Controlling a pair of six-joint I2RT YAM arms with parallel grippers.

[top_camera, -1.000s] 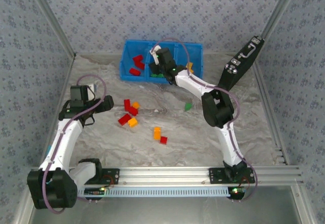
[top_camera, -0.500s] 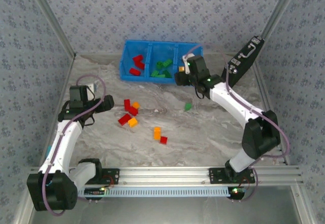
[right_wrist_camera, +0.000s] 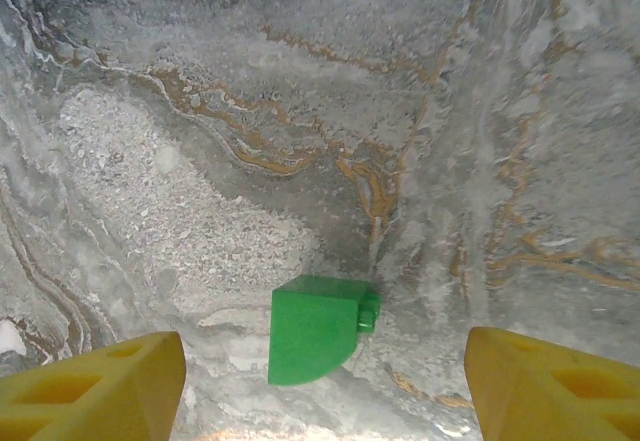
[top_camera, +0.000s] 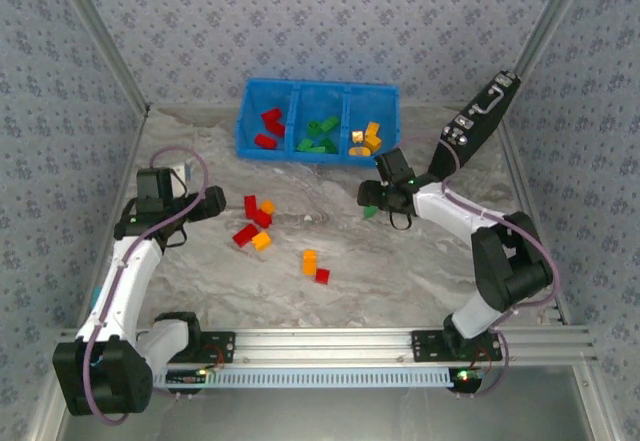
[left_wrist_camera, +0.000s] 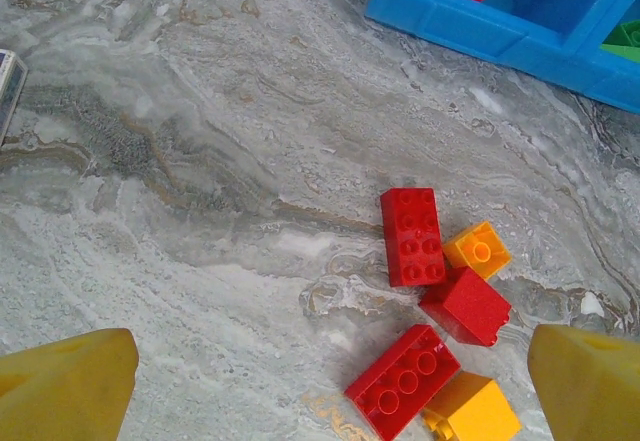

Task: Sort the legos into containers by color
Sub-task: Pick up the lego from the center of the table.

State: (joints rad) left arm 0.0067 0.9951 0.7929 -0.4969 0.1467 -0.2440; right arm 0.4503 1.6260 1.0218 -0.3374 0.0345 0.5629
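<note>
My right gripper needs to go down over the green lego (top_camera: 370,211) (right_wrist_camera: 315,329) to the tabletop next and close on its sides. The lego is still below the open yellow fingers.
The blue bin (top_camera: 318,94) stands at the back with red legos in its left compartment (top_camera: 270,126), green in the middle one (top_camera: 320,137) and orange-yellow in the right one (top_camera: 368,139). My right gripper (right_wrist_camera: 325,396) is open just above the table. A single green lego (right_wrist_camera: 315,329) with one rounded corner lies below its yellow fingers (right_wrist_camera: 95,391); it is also visible from above (top_camera: 369,211). My left gripper (left_wrist_camera: 330,401) hangs open over a cluster of red legos (left_wrist_camera: 412,236) and orange ones (left_wrist_camera: 477,249), touching none.
An orange and a red lego (top_camera: 312,264) lie mid-table. A black latched case (top_camera: 480,119) leans at the back right wall. A small printed card (top_camera: 181,173) lies by the left arm. The bin's blue corner (left_wrist_camera: 480,31) is close behind the left cluster.
My right arm swung from over the bin's middle compartment to the right, then came down toward the table over the green lego, its jaws widening. The left arm stayed still.
</note>
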